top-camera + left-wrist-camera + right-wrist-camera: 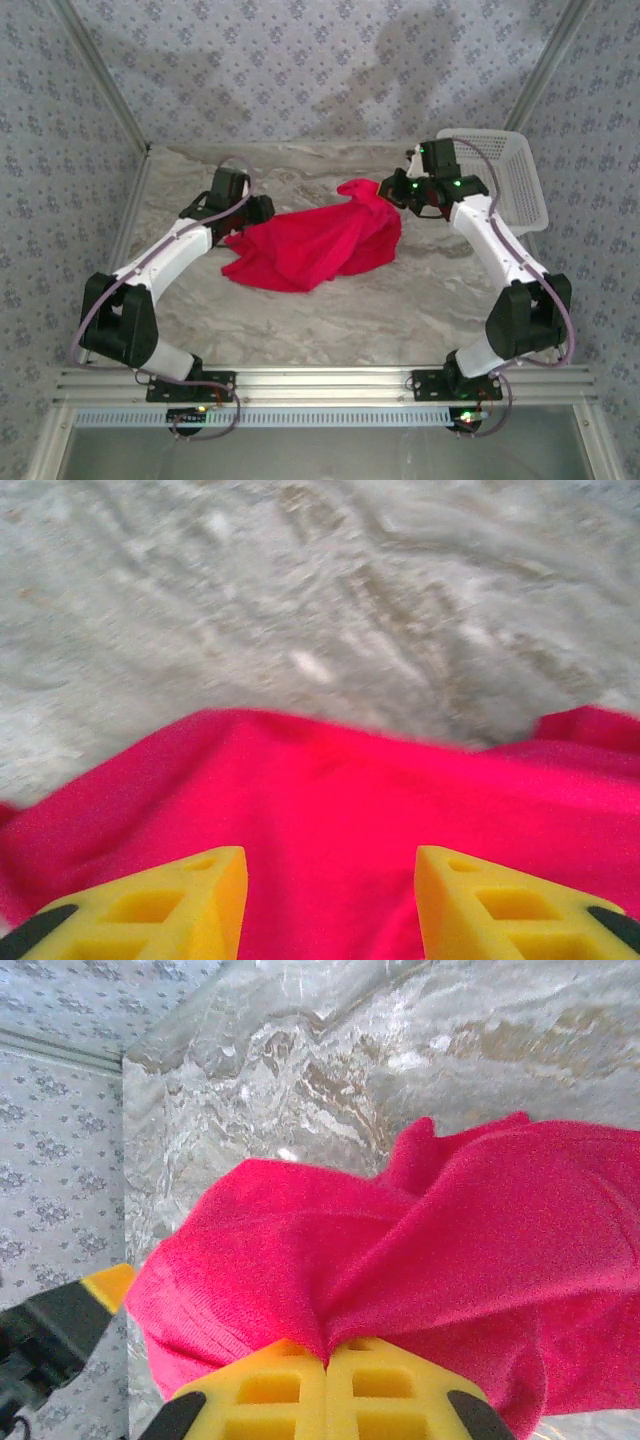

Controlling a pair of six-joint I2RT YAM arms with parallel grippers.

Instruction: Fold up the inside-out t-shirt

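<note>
I will next lift the pinched top of the shirt with my right gripper and move outward toward the white basket to release it, because the shirt lies bunched in a heap.
The inside-out t-shirt lies as a crumpled bright red heap in the middle of the marble-patterned table. Its far right part is pulled up into a peak. My right gripper is shut on that peak. In the right wrist view the yellow fingertips meet with a fold of the shirt pinched between them at the right gripper. My left gripper sits at the shirt's left edge. In the left wrist view the left gripper stands open above the red cloth, with nothing between its fingers.
A white plastic basket leans at the back right of the table, just behind the right arm. Patterned walls close in the table at the back and on both sides. Bare tabletop lies in front of the shirt.
</note>
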